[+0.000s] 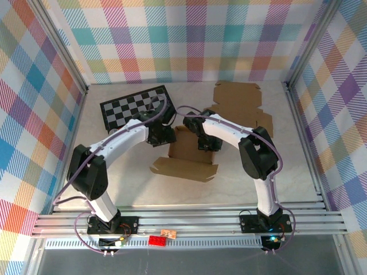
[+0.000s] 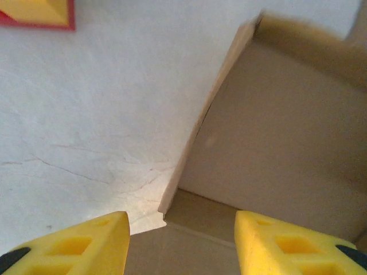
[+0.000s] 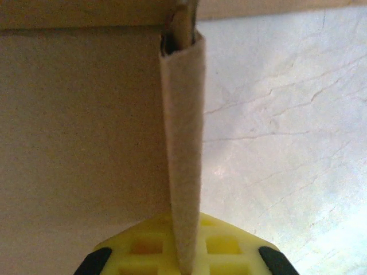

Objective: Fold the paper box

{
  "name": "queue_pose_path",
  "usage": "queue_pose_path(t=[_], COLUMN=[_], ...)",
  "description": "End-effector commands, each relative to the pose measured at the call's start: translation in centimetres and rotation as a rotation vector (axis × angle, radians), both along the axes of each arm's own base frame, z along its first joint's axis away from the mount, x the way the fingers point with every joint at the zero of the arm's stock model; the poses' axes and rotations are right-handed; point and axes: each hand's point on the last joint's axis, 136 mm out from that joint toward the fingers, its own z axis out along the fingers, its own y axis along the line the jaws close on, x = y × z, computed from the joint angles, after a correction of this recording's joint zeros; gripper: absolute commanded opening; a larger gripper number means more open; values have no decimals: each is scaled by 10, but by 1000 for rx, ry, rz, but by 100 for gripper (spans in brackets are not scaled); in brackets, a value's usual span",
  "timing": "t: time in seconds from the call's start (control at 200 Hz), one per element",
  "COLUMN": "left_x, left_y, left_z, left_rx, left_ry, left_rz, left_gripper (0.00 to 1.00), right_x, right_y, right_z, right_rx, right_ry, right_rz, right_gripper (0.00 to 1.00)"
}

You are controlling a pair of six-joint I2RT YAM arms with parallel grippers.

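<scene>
My right gripper swings back toward my base next, as the large flap (image 1: pixel 184 170) of the box needs to come round to the left. It turns the box by its doubled-over side, then releases it.
The brown paper box (image 1: pixel 188 153) lies half folded in the middle of the table, its front flap (image 1: pixel 184 170) flat toward me. My left gripper (image 1: pixel 161 136) is at the box's left side. In the left wrist view its yellow fingers (image 2: pixel 86 243) stand open (image 2: pixel 182 247), and the raised left wall's edge (image 2: pixel 192 146) runs ahead between them, touching neither. My right gripper (image 1: pixel 206 141) is at the box's right side. It is shut (image 3: pixel 186 264) on the doubled-over right wall (image 3: pixel 183 143), which stands upright out of the pads.
A second flat cardboard blank (image 1: pixel 239 102) lies at the back right. A black-and-white checkerboard (image 1: pixel 135 106) lies at the back left. A red-and-yellow object (image 2: pixel 35 14) sits on the table beyond the left gripper. Plaid walls enclose the table.
</scene>
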Motion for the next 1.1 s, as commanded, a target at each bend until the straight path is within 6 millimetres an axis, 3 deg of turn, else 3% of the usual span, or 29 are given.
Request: queue_pose_path(t=[0.0, 0.175, 0.32, 0.47, 0.61, 0.73, 1.095], left_x=[4, -3, -25, -49, -64, -72, -61], left_y=[31, 78, 109, 123, 113, 98, 60], left_z=[47, 61, 45, 28, 7, -10, -37], left_rx=[-2, -10, -13, -34, -106, -200, -375], left_ry=[-79, -96, -55, -14, 41, 69, 99], left_rz=[50, 146, 216, 250, 238, 223, 164], left_gripper=[50, 49, 47, 42, 37, 35, 34], right_x=[-20, -38, -53, -64, -81, -91, -106], right_y=[-11, -3, 6, 17, 27, 47, 114], right_z=[-10, -17, -23, -22, -19, -18, -27], right_rx=[6, 118, 197, 240, 214, 245, 416], right_ry=[82, 126, 158, 195, 247, 274, 326], right_rz=[-140, -362, -533, -689, -887, -1023, -1225], right_gripper=[0, 0, 0, 0, 0, 0, 0])
